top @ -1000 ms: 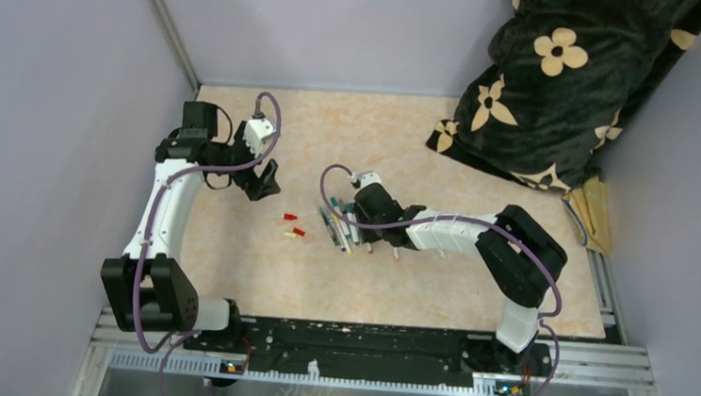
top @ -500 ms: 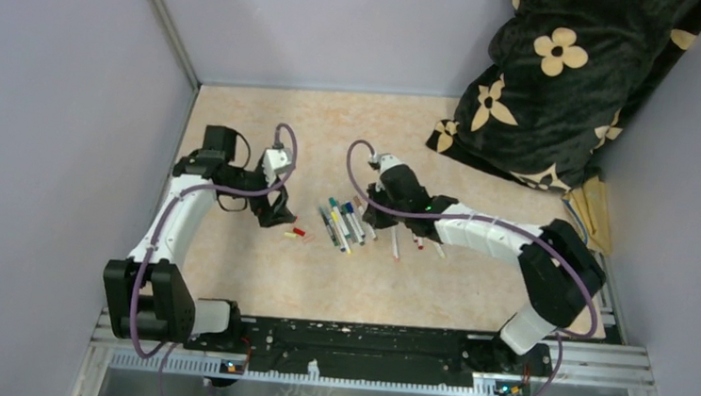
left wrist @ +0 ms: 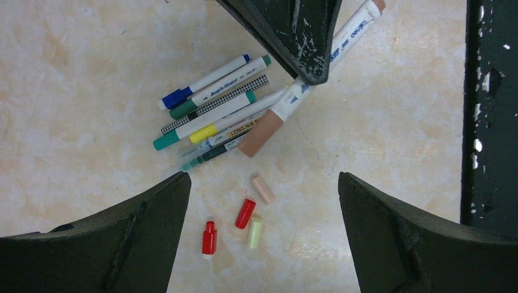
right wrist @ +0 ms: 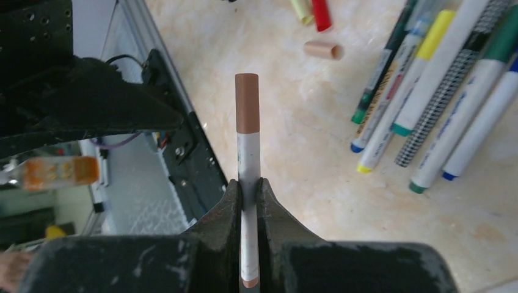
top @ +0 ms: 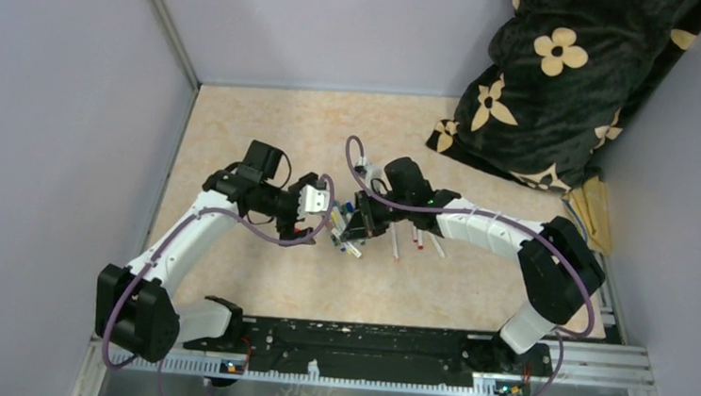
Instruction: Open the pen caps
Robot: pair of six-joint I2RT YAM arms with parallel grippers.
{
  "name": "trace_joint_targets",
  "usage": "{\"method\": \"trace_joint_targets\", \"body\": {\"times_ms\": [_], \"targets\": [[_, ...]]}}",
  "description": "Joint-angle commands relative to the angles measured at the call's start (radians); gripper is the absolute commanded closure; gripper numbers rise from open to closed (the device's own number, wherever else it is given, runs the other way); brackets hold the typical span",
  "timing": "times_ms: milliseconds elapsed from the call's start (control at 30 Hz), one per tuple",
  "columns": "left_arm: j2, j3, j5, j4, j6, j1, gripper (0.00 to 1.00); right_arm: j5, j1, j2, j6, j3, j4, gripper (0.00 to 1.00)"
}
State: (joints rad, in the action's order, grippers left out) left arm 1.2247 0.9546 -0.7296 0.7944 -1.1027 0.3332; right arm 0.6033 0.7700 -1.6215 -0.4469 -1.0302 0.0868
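The robot should next move its left gripper back and toward its right gripper, then close the left gripper's fingers around the brown cap (top: 336, 233).
My right gripper (right wrist: 248, 183) is shut on a white pen (right wrist: 248, 155) whose brown cap (right wrist: 247, 102) sticks out ahead of the fingers. The left wrist view shows that capped end (left wrist: 261, 133) slanting down over the pile of pens (left wrist: 207, 110). My left gripper (left wrist: 262, 180) is wide open just in front of it, holding nothing. Below it lie loose pen caps: two red (left wrist: 245, 213) (left wrist: 209, 238), a pale yellow one (left wrist: 255, 232) and a pale pink one (left wrist: 263, 189). From above, both grippers (top: 322, 217) (top: 359, 225) meet at the pile (top: 343, 243).
A few thin uncapped pens (top: 395, 244) lie to the right of the pile. A black flowered blanket (top: 564, 82) fills the back right corner. Grey walls close the left and back sides. The black base rail (top: 364, 341) runs along the near edge.
My right gripper has shut on the brown-capped pen and raised it. My left arm has swung right from the left wall to the pile, still open.
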Motion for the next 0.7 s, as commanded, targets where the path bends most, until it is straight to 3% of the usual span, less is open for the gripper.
{"method": "trace_joint_targets", "body": {"times_ms": [0, 133, 267, 567, 667], "targets": [[-0.015, -0.015, 0.033, -0.011, -0.112, 0.04, 0.04, 0.199, 0.003, -0.047, -0.044, -0.066, -0.062, 1.0], [-0.036, -0.042, 0.034, -0.008, -0.137, 0.078, 0.09, 0.241, 0.002, -0.074, -0.073, -0.08, -0.079, 1.0], [-0.046, -0.064, 0.054, -0.003, -0.151, 0.107, 0.21, 0.284, 0.003, -0.1, -0.121, -0.082, -0.163, 1.0], [-0.045, -0.077, 0.122, -0.001, -0.174, 0.138, 0.61, 0.306, 0.003, -0.127, -0.138, -0.092, -0.175, 1.0], [-0.044, -0.077, 0.146, -0.015, -0.169, 0.148, 0.74, 0.308, 0.003, -0.129, -0.147, -0.083, -0.194, 0.81]]}}
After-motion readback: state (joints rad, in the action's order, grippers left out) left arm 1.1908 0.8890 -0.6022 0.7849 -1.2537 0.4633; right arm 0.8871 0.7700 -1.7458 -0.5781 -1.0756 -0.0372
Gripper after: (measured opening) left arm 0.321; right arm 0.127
